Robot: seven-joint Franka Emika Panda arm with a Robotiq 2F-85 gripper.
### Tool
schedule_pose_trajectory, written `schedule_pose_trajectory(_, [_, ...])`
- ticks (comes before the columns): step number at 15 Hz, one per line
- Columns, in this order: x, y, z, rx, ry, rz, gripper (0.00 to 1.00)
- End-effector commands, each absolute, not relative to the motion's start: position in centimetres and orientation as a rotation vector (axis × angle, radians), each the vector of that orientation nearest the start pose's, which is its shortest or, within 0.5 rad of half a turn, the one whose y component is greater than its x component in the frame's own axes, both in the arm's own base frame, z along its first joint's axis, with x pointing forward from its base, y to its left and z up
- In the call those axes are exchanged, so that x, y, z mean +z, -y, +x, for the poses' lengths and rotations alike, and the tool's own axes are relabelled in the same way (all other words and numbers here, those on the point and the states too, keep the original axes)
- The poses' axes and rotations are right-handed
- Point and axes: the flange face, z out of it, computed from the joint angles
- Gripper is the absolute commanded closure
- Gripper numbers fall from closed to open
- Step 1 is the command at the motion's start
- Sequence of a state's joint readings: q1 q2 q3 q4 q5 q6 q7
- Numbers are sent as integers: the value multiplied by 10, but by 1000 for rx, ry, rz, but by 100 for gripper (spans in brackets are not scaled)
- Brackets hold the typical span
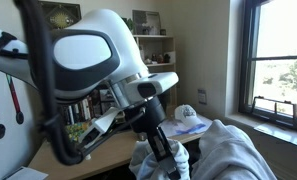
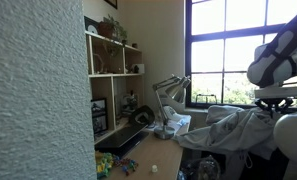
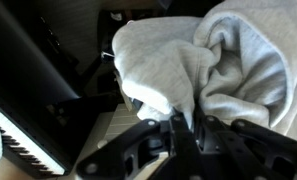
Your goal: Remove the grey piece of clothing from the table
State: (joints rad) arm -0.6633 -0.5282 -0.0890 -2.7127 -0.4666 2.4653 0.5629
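I need to move my gripper outward next, toward the table's edge (image 2: 180,140) beside the lamp, which is farther outward than my gripper, and let go of the fold of the cloth, because the cloth hangs off the table.
The grey piece of clothing (image 3: 218,60) is a bunched, light grey sweatshirt-like cloth. In the wrist view it fills the upper right and hangs from between my gripper's (image 3: 185,118) fingers, which are shut on a fold of it. In both exterior views the cloth (image 1: 223,155) (image 2: 233,128) hangs in the air off the edge of the wooden table (image 2: 153,150), held by my gripper (image 1: 160,140).
A white desk lamp (image 2: 171,88) and a dark object (image 2: 143,117) stand on the table near a shelf unit (image 2: 113,70). A keyboard (image 3: 23,145) lies low in the wrist view. A large window (image 1: 283,60) is beside the table. Colourful items (image 2: 116,163) lie at the table's near end.
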Motion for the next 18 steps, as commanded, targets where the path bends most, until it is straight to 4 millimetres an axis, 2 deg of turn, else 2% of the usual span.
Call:
schedule_pose_trajectory(1, [441,275,252,-527,-1815,-2951,93])
schedule_pose_trajectory(5, [453,284,240,-595,-1878,-2904,93])
schedule_pose_trajectory(6, [455,283,241,-613,-1865,-2897,93])
schedule_pose_trajectory(8, [455,277,255,-627,-1781,-2909,93])
schedule_pose_trajectory(10, [449,261,277,-647,-1644,-2950,92])
schedule_pose_trajectory(12, [441,237,309,-714,-1443,-2976,93])
schedule_pose_trajectory(16, [419,179,374,-825,-1080,-2996,94])
schedule_pose_trajectory(18, [408,156,398,-840,-935,-3001,93])
